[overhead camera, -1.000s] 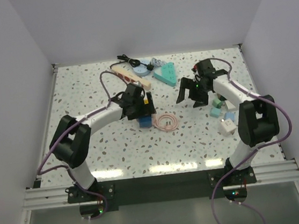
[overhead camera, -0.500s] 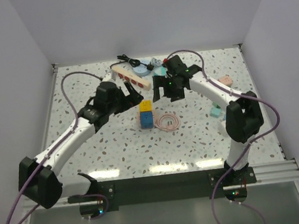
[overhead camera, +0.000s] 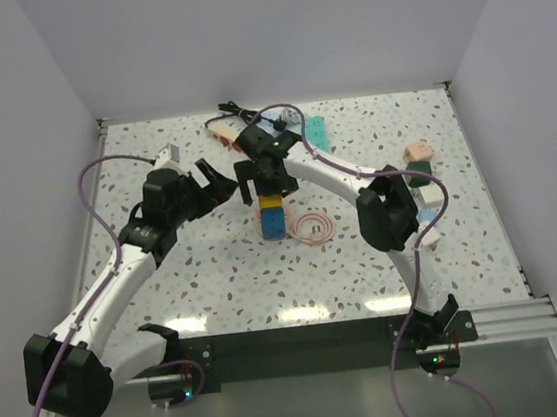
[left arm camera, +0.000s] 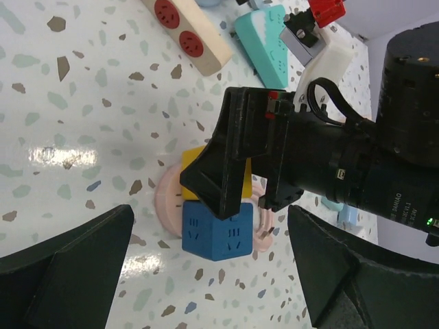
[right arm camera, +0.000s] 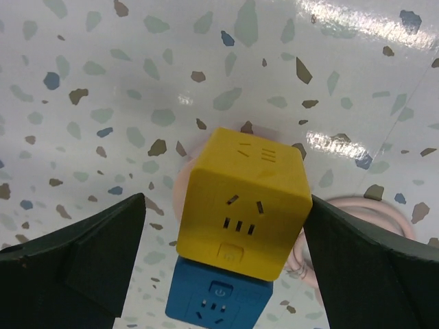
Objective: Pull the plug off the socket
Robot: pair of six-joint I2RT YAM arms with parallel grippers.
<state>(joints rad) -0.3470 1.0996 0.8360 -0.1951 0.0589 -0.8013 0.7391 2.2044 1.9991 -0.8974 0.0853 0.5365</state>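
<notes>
I need to lower my right gripper slightly next and close it on the sides of the yellow cube, because the cube is just below it, between its open fingers.
The cream power strip socket (overhead camera: 221, 130) lies at the back, partly hidden by my right arm. Its black cord (overhead camera: 231, 107) runs behind it. In the left wrist view its end (left arm camera: 185, 34) shows two red outlets with nothing in them; I see no plug in it. My right gripper (overhead camera: 263, 182) is open, with a finger on either side of a yellow cube (right arm camera: 243, 202) stacked on a blue cube (right arm camera: 219, 301). My left gripper (overhead camera: 217, 180) is open and empty, left of the stack, with the blue cube (left arm camera: 216, 233) ahead of it (left arm camera: 206, 288).
A pink coiled cable (overhead camera: 311, 227) lies right of and under the cube stack (overhead camera: 273, 214). A teal triangular block (overhead camera: 318, 128) sits right of the strip. Small blocks (overhead camera: 416, 153) lie at the right side. White walls enclose the table.
My right arm swung left across the table and now has its open fingers around the yellow cube. My left arm pulled back to the left, away from the strip.
</notes>
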